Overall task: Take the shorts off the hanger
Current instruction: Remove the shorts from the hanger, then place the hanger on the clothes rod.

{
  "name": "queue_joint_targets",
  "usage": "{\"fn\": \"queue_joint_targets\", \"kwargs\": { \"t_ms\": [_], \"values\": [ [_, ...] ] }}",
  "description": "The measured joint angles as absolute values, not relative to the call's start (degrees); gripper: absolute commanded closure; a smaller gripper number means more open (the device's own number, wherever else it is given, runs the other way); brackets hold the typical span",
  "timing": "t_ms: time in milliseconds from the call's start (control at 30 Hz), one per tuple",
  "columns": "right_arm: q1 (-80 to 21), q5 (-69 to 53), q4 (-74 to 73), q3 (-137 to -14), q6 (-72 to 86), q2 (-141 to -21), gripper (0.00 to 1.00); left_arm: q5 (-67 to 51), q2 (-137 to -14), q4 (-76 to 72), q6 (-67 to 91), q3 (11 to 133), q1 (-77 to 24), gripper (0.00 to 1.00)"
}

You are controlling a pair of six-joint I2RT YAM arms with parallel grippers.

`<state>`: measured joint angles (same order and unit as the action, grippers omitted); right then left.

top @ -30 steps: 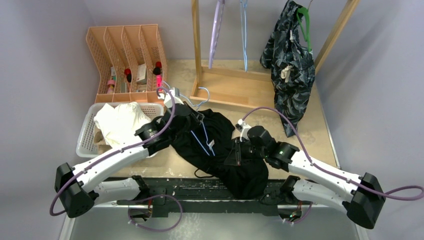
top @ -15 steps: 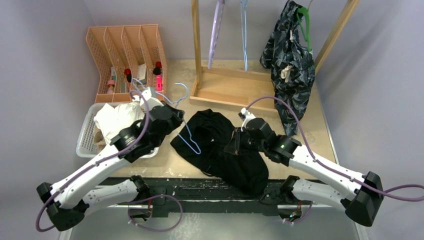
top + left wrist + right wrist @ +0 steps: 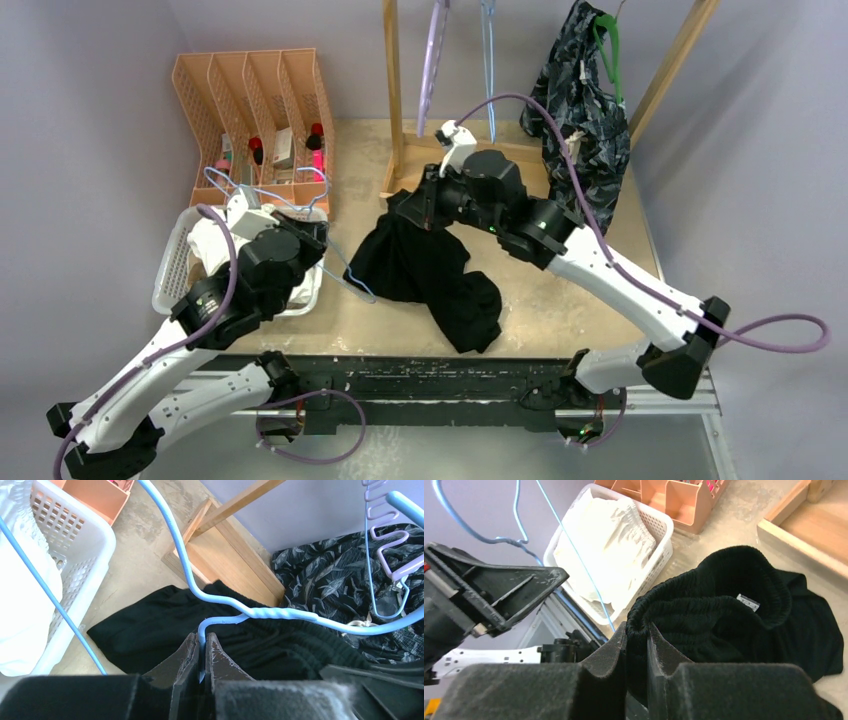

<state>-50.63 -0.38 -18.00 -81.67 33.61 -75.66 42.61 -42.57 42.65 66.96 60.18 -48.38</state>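
The right gripper lowers the elastic waistband toward the trailing legs next and releases the black shorts, as those legs lie below it on the table.
The black shorts hang from my right gripper, which is shut on their elastic waistband and holds it above the table; the legs trail on the surface. My left gripper is shut on the light blue wire hanger, free of the shorts, over the white basket. In the left wrist view the jaws pinch the hanger's wire. White shorts lie in the basket. The dark blue patterned shorts hang on a green hanger. Tan shorts are hidden.
An orange desk organizer stands at the back left. The wooden rack stands at the back centre with a purple hanger and a blue hanger on it. The basket's rim is near the black shorts.
My left gripper pulled the blue hanger left, out of the black shorts and over the basket. My right gripper lifted the waistband up and back toward the rack.
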Motion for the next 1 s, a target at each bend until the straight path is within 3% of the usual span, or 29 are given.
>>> {"fn": "queue_joint_targets", "kwargs": {
  "t_ms": [167,433,633,800,1000],
  "values": [
    [-51.2,1.5,-18.2,-80.3,31.4,-79.5,0.94,43.5,-41.8,43.4,67.5,60.4,-48.4,1.00],
    [-51.7,3.7,-24.4,-62.0,34.5,-79.5,0.90,42.5,-42.2,43.8,68.4,60.3,-48.4,1.00],
    [-51.7,2.8,-25.9,-52.3,38.3,-68.3,0.55,38.6,-45.5,41.7,68.4,60.1,-48.4,1.00],
    [-52.4,2.2,-25.3,-47.5,41.9,-55.0,0.36,34.4,-48.7,37.9,68.6,58.7,-48.4,1.00],
    [-52.5,0.5,-20.5,-41.4,44.8,-35.6,0.30,31.2,-49.1,35.0,71.5,55.9,-48.4,1.00]
  ]
}}
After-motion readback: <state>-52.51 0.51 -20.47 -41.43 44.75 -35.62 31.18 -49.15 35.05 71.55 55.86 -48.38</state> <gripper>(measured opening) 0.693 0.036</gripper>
